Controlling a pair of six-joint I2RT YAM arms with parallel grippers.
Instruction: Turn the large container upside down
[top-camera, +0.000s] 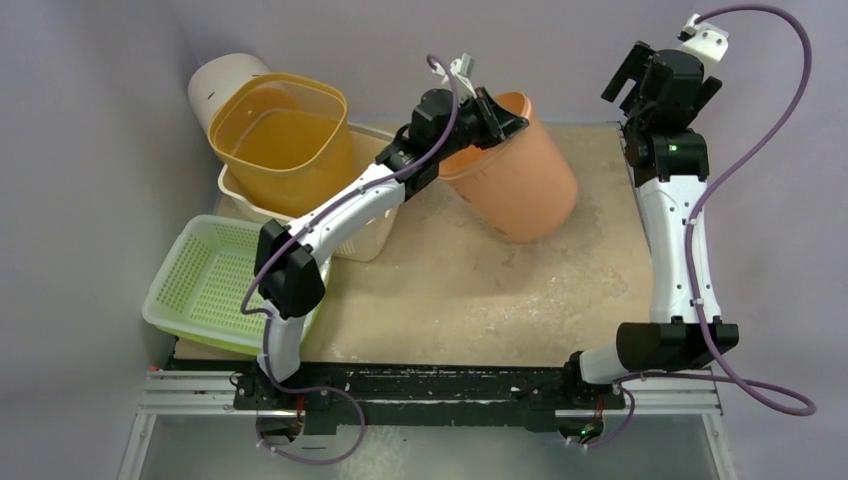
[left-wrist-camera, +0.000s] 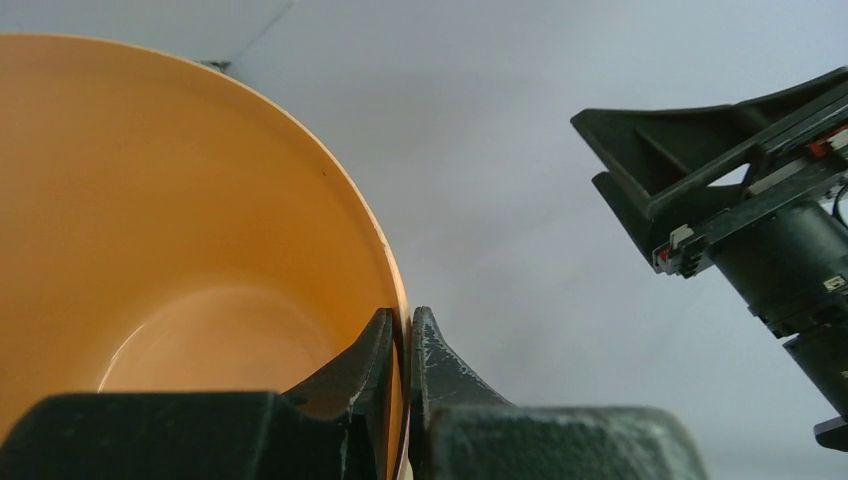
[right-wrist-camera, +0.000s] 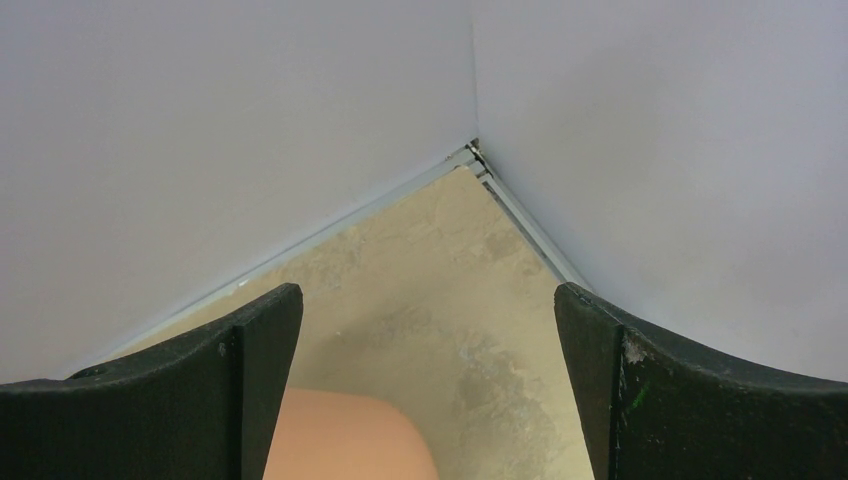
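The container's opening still faces up. My left gripper turns the container, brings its rim down to the tabletop (top-camera: 449, 217) beside the white bin and releases it next.
The large orange container (top-camera: 520, 175) is tilted, its rim up and toward the back left, its base near the table (top-camera: 470, 290). My left gripper (top-camera: 492, 108) is shut on its rim. In the left wrist view, one finger is inside the container (left-wrist-camera: 150, 230) and one outside, pinching the wall at my left gripper (left-wrist-camera: 404, 330). My right gripper (top-camera: 628, 75) is raised at the back right, open and empty. In the right wrist view my right gripper (right-wrist-camera: 428, 300) frames the table corner, with a bit of the container (right-wrist-camera: 340, 440) below.
At the back left a yellow tub (top-camera: 285, 135) sits in a white bin (top-camera: 370, 225), with a white cylinder (top-camera: 225, 85) behind. A green mesh basket (top-camera: 215, 285) lies at the left edge. Walls close the back and the right.
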